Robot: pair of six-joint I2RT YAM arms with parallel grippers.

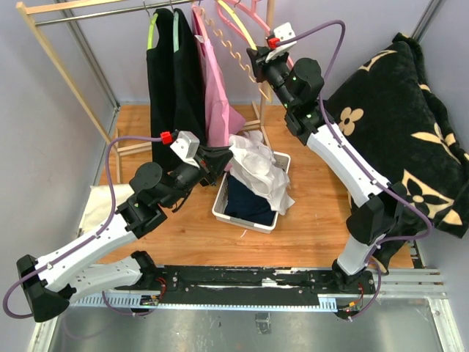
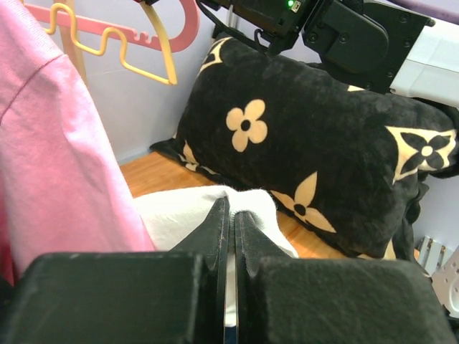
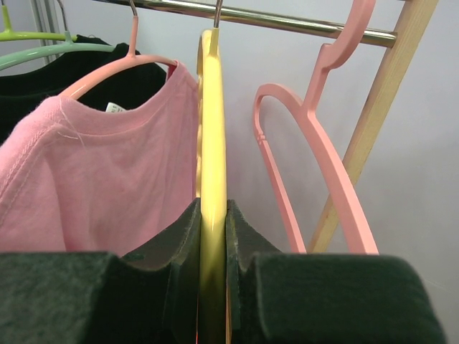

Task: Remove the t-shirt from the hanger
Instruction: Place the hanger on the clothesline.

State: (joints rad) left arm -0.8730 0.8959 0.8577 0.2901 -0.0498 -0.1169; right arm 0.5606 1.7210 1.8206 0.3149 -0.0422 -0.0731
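My right gripper holds the yellow hanger. It should move slightly toward the pink t-shirt next and let go of the hanger there.
A white t-shirt (image 1: pixel 256 169) lies bunched over a white basket (image 1: pixel 242 220) below the rack. My left gripper (image 1: pixel 223 158) is shut on its edge; the left wrist view shows the white cloth (image 2: pixel 179 215) pinched between my fingertips (image 2: pixel 231 204). My right gripper (image 1: pixel 258 55) is up at the rack, shut on a bare yellow hanger (image 1: pixel 233 26). In the right wrist view this hanger (image 3: pixel 213 129) runs between the jaws (image 3: pixel 213 208) and still hooks on the metal rail (image 3: pixel 287 23). No cloth shows on it.
A pink t-shirt (image 1: pixel 216 95) hangs on a pink hanger (image 3: pixel 122 68) beside the yellow one. Black shirts (image 1: pixel 176 81) hang on green hangers to the left. An empty pink hanger (image 3: pixel 315 143) and the wooden rack post (image 3: pixel 373 122) are to the right. A black flowered blanket (image 1: pixel 403 125) fills the right side.
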